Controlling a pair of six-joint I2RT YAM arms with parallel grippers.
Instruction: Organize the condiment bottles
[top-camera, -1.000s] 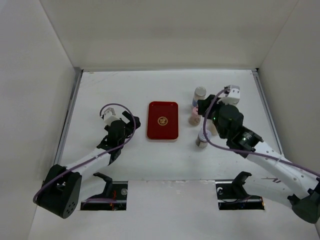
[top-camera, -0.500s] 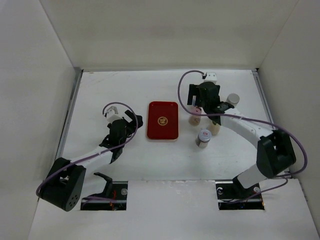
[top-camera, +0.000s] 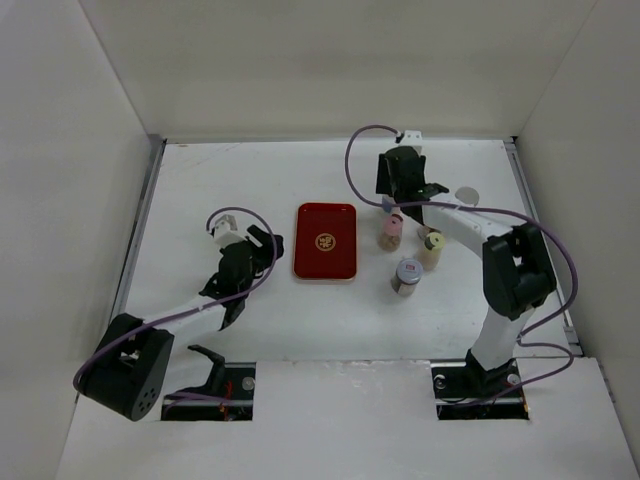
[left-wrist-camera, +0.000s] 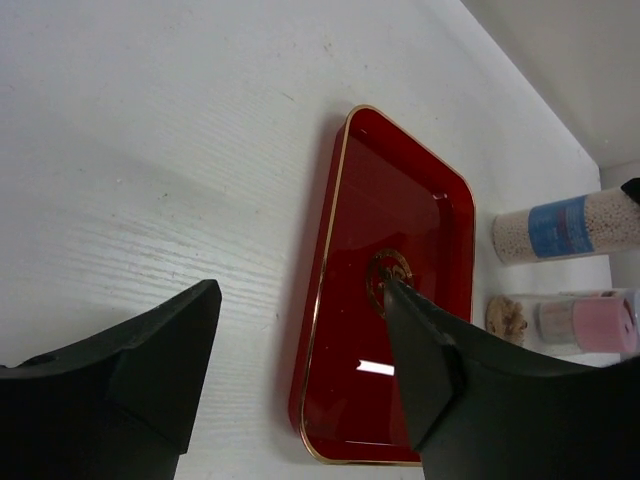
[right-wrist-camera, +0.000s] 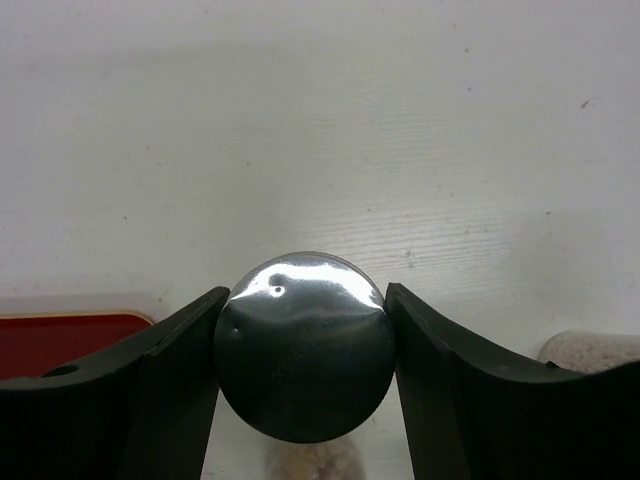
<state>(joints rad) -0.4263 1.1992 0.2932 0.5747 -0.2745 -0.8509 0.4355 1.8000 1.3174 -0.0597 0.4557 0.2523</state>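
My right gripper carries the bottle onto the tray's far end next, to the gripper's left in the top view, then releases it.
My right gripper (top-camera: 400, 190) is at the back right of the table, shut on the shiny silver cap (right-wrist-camera: 305, 345) of an upright condiment bottle. Both fingers press the cap's sides. Just in front stand a pink-capped bottle (top-camera: 391, 232), a yellow-green-capped shaker (top-camera: 432, 245) and a short silver-lidded jar (top-camera: 407, 275). Another pale cap (top-camera: 466, 195) shows behind the right arm. In the left wrist view I see a blue-labelled bottle (left-wrist-camera: 565, 225) and the pink-capped one (left-wrist-camera: 585, 322) beyond the tray. My left gripper (top-camera: 266, 243) hovers left of the tray, open and holding nothing (left-wrist-camera: 300, 290).
A flat red tray (top-camera: 325, 241) with a gold rim lies mid-table between the arms (left-wrist-camera: 400, 220). Its corner shows in the right wrist view (right-wrist-camera: 60, 335). White walls enclose the table on three sides. The right arm arches over the bottle group.
My right arm swung toward the back of the table, and its fingers have closed onto the silver cap. The left arm has barely shifted.
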